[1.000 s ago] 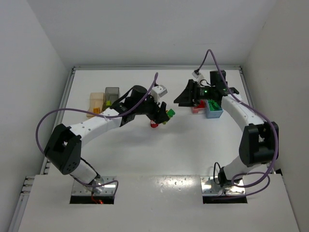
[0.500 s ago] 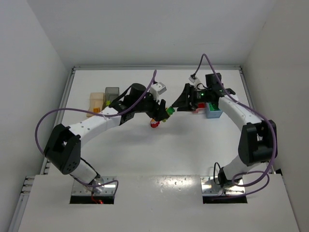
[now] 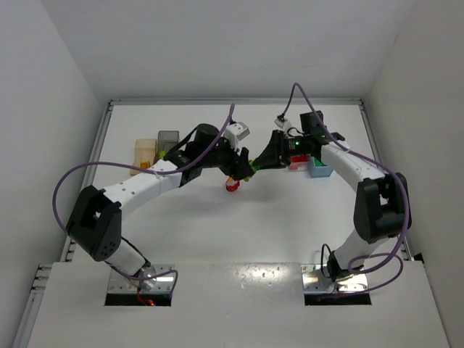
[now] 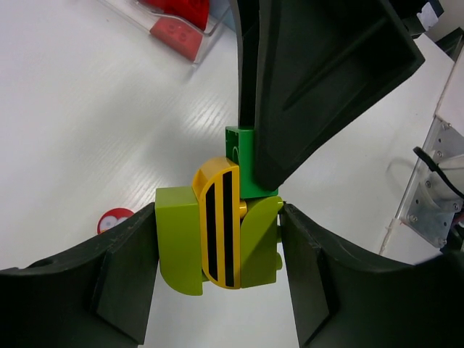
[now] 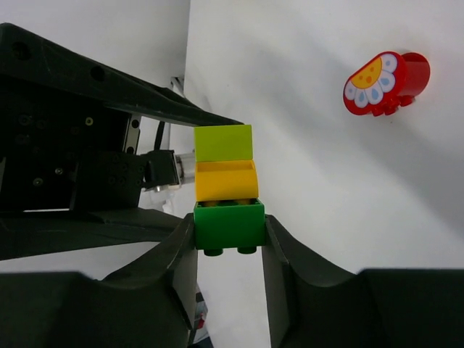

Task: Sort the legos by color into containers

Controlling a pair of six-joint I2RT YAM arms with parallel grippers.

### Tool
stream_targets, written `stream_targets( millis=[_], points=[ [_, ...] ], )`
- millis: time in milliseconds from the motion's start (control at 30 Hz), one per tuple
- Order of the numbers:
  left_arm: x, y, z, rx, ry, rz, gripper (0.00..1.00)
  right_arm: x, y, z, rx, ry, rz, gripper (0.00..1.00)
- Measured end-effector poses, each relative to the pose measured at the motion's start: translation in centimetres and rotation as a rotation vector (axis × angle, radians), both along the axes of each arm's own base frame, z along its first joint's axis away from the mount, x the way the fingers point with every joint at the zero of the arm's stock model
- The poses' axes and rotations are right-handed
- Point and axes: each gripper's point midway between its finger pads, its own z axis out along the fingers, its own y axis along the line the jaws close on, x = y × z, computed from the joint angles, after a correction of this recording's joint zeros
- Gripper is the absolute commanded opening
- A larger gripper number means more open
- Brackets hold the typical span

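Next, my right gripper pulls the dark green brick away, as it still joins the yellow piece. Then the gripper swings over the light blue container [image 3: 320, 167], tips downward and lowers.
A small lego cluster [image 3: 252, 166] hangs above the table between both grippers. It is made of lime bricks [image 4: 177, 243], a yellow piece with black stripes [image 4: 217, 225] and a dark green brick [image 5: 228, 225]. My left gripper [image 4: 217, 246] is shut on the lime bricks. My right gripper [image 5: 228, 228] is shut on the dark green brick at the other end. A red flower-printed lego [image 3: 232, 187] lies on the table below them. The orange container [image 3: 145, 154] and the dark grey one [image 3: 168, 141] stand at the back left. The clear one [image 3: 298, 164] with red legos and the light blue one [image 3: 320, 169] stand at the right.
White walls close in the table at the left, back and right. My right arm's forearm [image 3: 348, 163] reaches over the light blue container. Purple cables [image 3: 72, 181] loop off both arms. Both arm bases [image 3: 141, 279] are bolted at the near edge.
My right gripper has swung left from just left of the right-hand containers to my left gripper and shut on the cluster's dark green brick. My left gripper has kept its hold, shifting only slightly.
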Motion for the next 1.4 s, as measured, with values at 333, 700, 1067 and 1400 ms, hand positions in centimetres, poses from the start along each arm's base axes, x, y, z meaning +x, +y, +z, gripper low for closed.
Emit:
stream_targets(
  millis=[333, 700, 1067, 1400],
  points=[
    [0.9, 0.3, 0.3, -0.003, -0.023, 0.029, 0.16, 0.0, -0.2, 0.3, 0.065, -0.017, 0.019, 0.01],
    [7.1, 5.6, -0.5, 0.033, -0.06, 0.238, 0.16, -2.2, -4.0, 1.7, 0.118, 0.001, -0.035, 0.0],
    [7.1, 5.6, -0.5, 0.038, -0.072, 0.229, 0.16, 10.1, -18.6, 0.7, -0.646, -0.46, -0.406, 0.0],
    [7.4, 5.5, 0.2, 0.033, -0.081, 0.23, 0.16, 12.6, -24.3, -7.1, -0.937, -0.388, -0.357, 0.04]
  ],
)
